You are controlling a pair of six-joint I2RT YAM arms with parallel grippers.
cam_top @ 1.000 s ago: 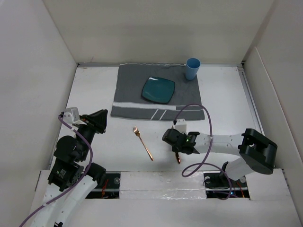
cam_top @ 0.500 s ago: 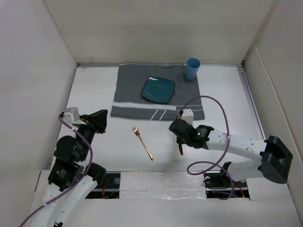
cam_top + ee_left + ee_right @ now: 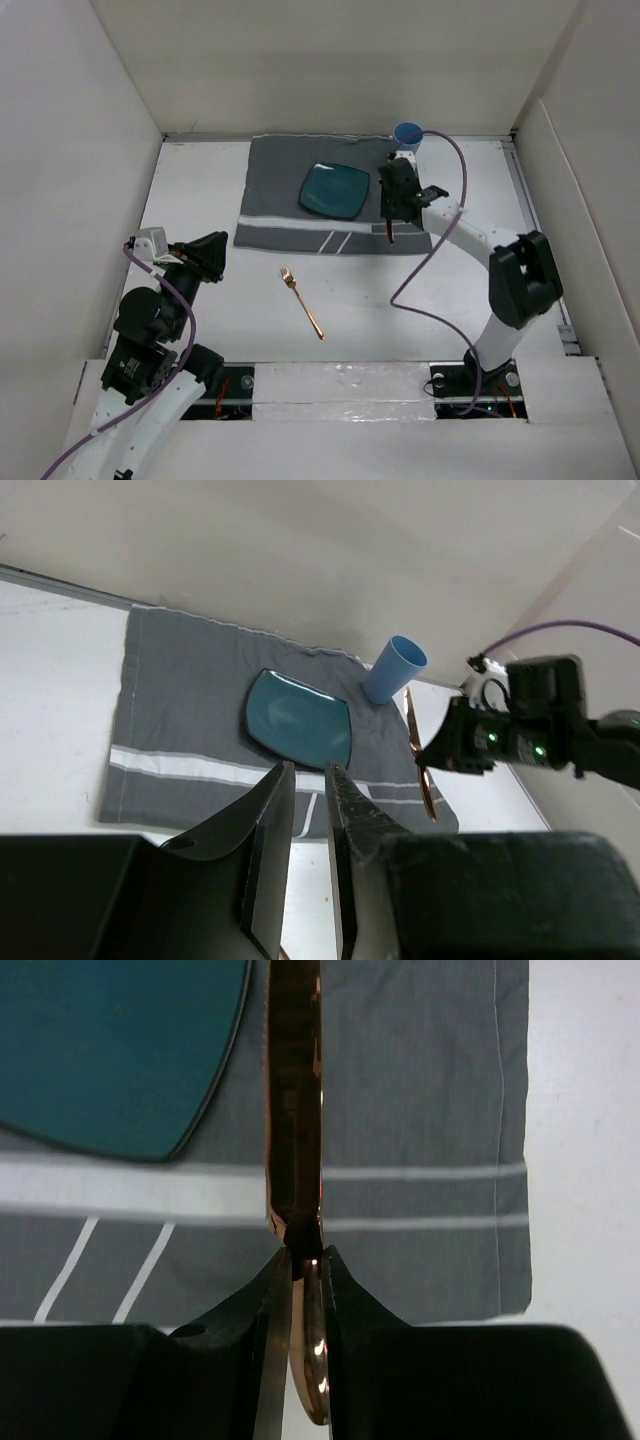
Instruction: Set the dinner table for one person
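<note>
The bare part of the placemat beside the teal plate is lower and farther out than the knife (image 3: 390, 231). My right gripper needs to move gently outward and down to release it.
My right gripper (image 3: 391, 214) is shut on a copper knife (image 3: 390, 231) and holds it over the grey placemat (image 3: 275, 190), just right of the teal square plate (image 3: 335, 190). In the right wrist view the gripper (image 3: 298, 1260) clamps the knife (image 3: 293, 1110) edge-on, with the plate (image 3: 110, 1050) to its left and the placemat (image 3: 420, 1110) below. A copper fork (image 3: 302, 302) lies on the white dinner table (image 3: 200, 190) in front of the placemat. My left gripper (image 3: 212, 255) hangs at the near left; its jaws (image 3: 310, 775) stand almost together and hold nothing.
A blue cup (image 3: 407, 140) stands at the placemat's far right corner, just behind my right wrist; it also shows in the left wrist view (image 3: 393, 668). White walls enclose the table on three sides. A purple cable (image 3: 440, 250) loops off the right arm.
My right arm has swung from the near middle of the table up to the placemat, carrying the knife to the right of the plate. The left arm and fork have not moved.
</note>
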